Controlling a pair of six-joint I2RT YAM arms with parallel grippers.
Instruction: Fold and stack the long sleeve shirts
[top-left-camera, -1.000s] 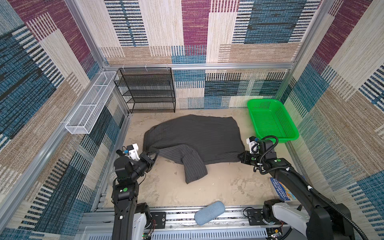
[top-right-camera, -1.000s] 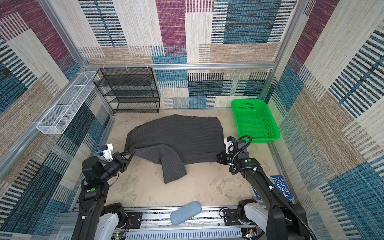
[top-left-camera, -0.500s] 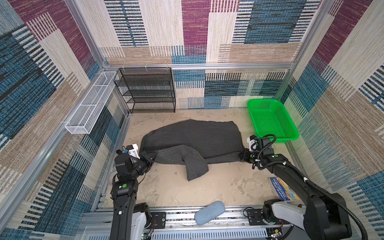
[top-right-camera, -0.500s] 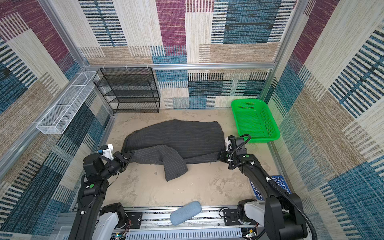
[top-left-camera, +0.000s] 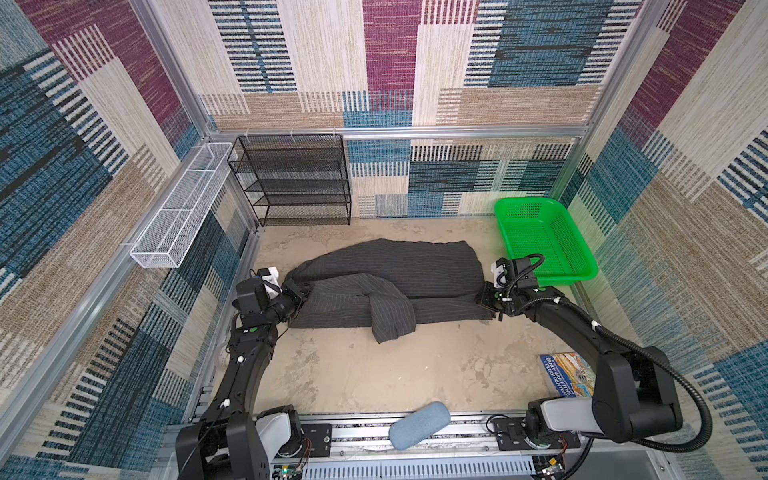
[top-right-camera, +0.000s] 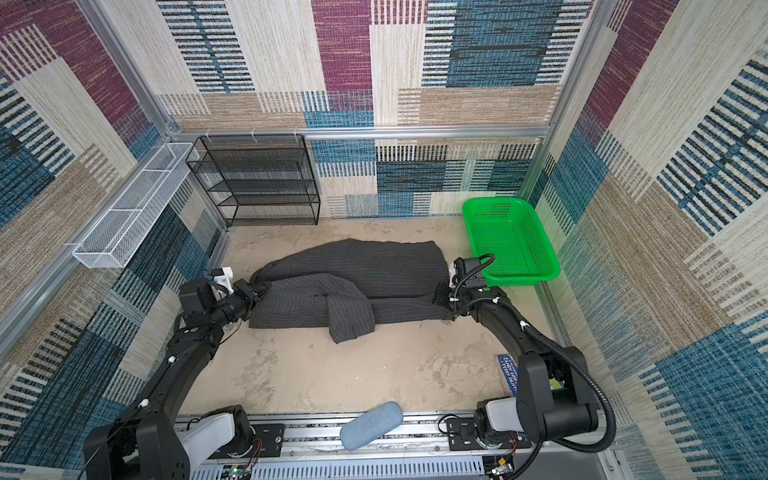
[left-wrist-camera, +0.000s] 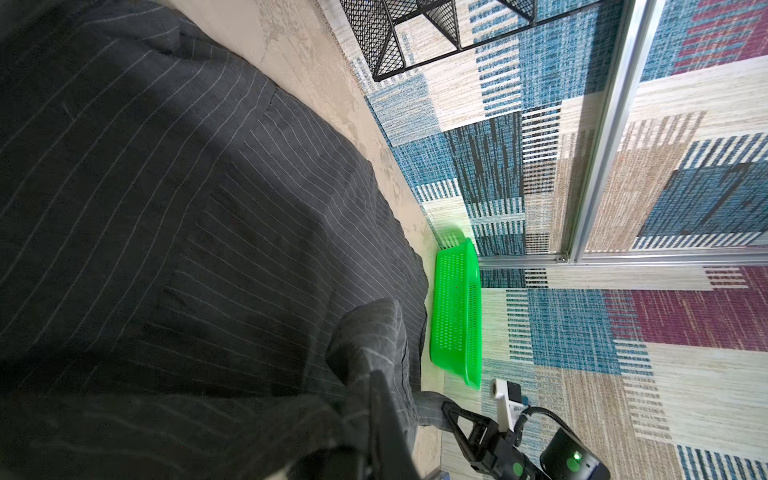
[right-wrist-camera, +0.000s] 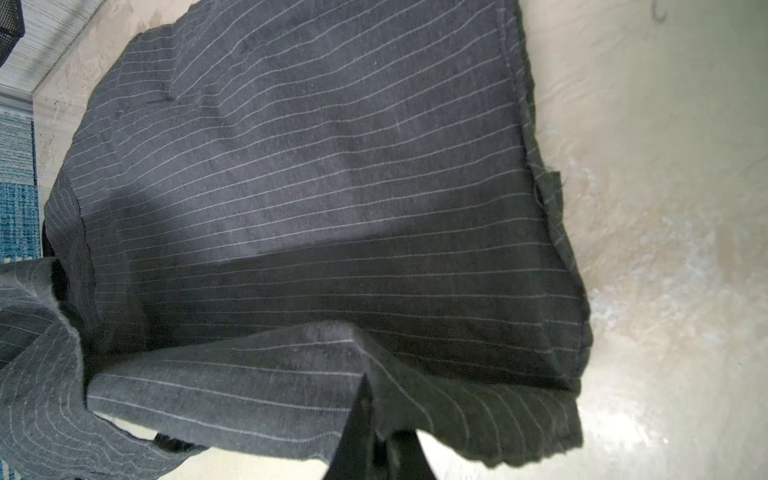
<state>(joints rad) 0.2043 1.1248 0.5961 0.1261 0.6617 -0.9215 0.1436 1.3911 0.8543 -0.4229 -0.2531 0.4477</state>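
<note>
My left gripper holds the pinched end, and its fold still stands raised. Next, my left gripper will lower onto the shirt's under layer (top-left-camera: 314, 283) (left-wrist-camera: 308, 348) just below it and let go of the pinched end.
One long sleeve shirt (top-left-camera: 395, 274) (top-right-camera: 353, 270), dark charcoal with thin pale pinstripes, lies as a wide band across the sandy table, its near part doubled over itself. A sleeve (top-left-camera: 392, 322) juts toward the front edge. My left gripper (top-left-camera: 300, 293) (top-right-camera: 257, 291) is shut on the shirt's left end; in the left wrist view fabric (left-wrist-camera: 187, 208) bunches over the gripper (left-wrist-camera: 380, 415). My right gripper (top-left-camera: 484, 297) (top-right-camera: 440, 300) is shut on the right end, and in the right wrist view the gripper (right-wrist-camera: 376, 419) pinches a raised fold of the cloth (right-wrist-camera: 311, 187).
A green basket (top-left-camera: 540, 241) stands at the back right, just behind the right arm. At the back left stand a black wire rack (top-left-camera: 291, 178) and a white wire tray (top-left-camera: 178, 208) on the wall. A printed booklet (top-left-camera: 567, 374) lies front right; a blue-grey pad (top-left-camera: 419, 424) rests on the front rail.
Both grippers have moved toward the back wall, carrying the shirt's near edge with them. The shirt is now narrower from front to back.
</note>
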